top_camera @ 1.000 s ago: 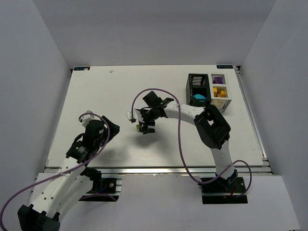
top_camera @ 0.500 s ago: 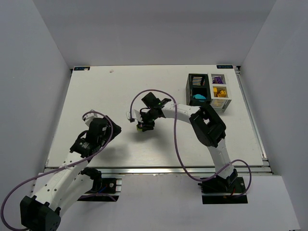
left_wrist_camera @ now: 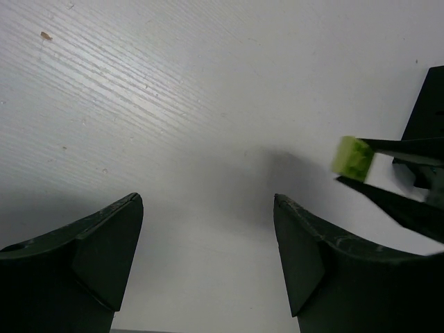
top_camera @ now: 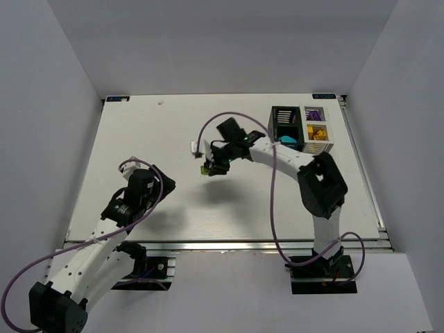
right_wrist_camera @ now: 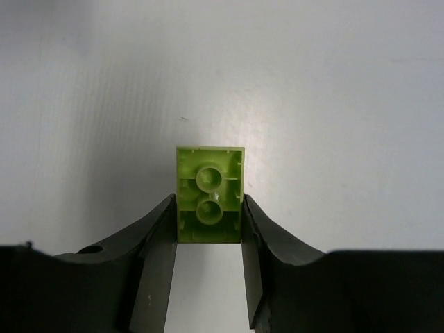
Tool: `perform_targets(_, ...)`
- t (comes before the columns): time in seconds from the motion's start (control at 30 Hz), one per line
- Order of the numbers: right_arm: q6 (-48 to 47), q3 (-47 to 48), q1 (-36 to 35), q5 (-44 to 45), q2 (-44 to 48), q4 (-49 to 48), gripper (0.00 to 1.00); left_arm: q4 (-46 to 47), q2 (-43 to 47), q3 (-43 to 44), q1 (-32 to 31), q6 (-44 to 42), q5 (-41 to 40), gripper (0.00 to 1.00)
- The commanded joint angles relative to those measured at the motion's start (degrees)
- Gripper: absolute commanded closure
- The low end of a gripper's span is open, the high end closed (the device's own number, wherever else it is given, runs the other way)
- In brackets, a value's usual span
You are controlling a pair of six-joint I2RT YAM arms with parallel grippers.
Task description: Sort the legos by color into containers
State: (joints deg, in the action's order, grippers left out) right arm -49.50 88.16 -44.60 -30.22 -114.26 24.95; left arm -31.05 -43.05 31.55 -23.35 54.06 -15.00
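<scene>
Since teal occupies the near section of the black bin, and purple and orange [top_camera: 317,132] are in the white bin, I need to carry the lime green lego outward with my right gripper and release it over the black bin's far section [top_camera: 285,116].
My right gripper [right_wrist_camera: 208,211] is shut on a lime green lego [right_wrist_camera: 209,193], its hollow underside facing the wrist camera. From above, the same lego [top_camera: 206,168] hangs over the middle of the table in that gripper [top_camera: 209,168]. It also shows at the right of the left wrist view as a lime green lego [left_wrist_camera: 352,157] between dark fingertips. The containers [top_camera: 300,130] stand at the far right: a black bin [top_camera: 284,118] with a teal piece [top_camera: 287,144] and a white tray [top_camera: 318,147] with purple [top_camera: 313,114] and orange [top_camera: 317,132] pieces. My left gripper [left_wrist_camera: 208,208] is open over bare table.
The white table [top_camera: 139,139] ends at a metal rail [top_camera: 222,244] along the near edge. A purple cable [top_camera: 267,201] loops from the right arm over the table. Grey walls close in on three sides.
The right gripper closed on the lime green lego and lifted it, shifting slightly up and to the right. The left arm barely moved.
</scene>
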Motion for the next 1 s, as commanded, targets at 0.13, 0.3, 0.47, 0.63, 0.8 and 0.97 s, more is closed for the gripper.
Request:
perform_targets(0.13,9.3,-0.5,15.2,-1.7,13.2,-0.2,1.00,4.5,-0.5,-1.0,0.3,0.0,1.1,0.15)
perform_targets(0.3,12.2,-0.5,23.7,6.0,15.1,-2.5,1.00,7.0,-1.9,-1.8,0.3,0.0,2.6,0.15)
perform_targets(0.47,16.3,3.2,31.1,11.9,12.7,-3.7,0.99,7.9,-4.1,-1.0,0.3,-1.2,3.6,0.15)
perform_targets(0.63,17.5,6.9,35.8,13.2,9.5,-3.8,0.91,8.4,-5.2,-0.5,0.3,-1.7,4.0,0.15)
perform_targets(0.8,18.6,8.3,38.3,13.4,7.4,-5.3,0.84,9.0,-6.0,-0.5,0.3,-1.4,4.5,0.15)
perform_targets(0.97,18.5,11.0,39.8,12.6,4.1,-4.6,0.75,9.3,-6.3,-0.4,0.3,-1.3,4.6,0.15)
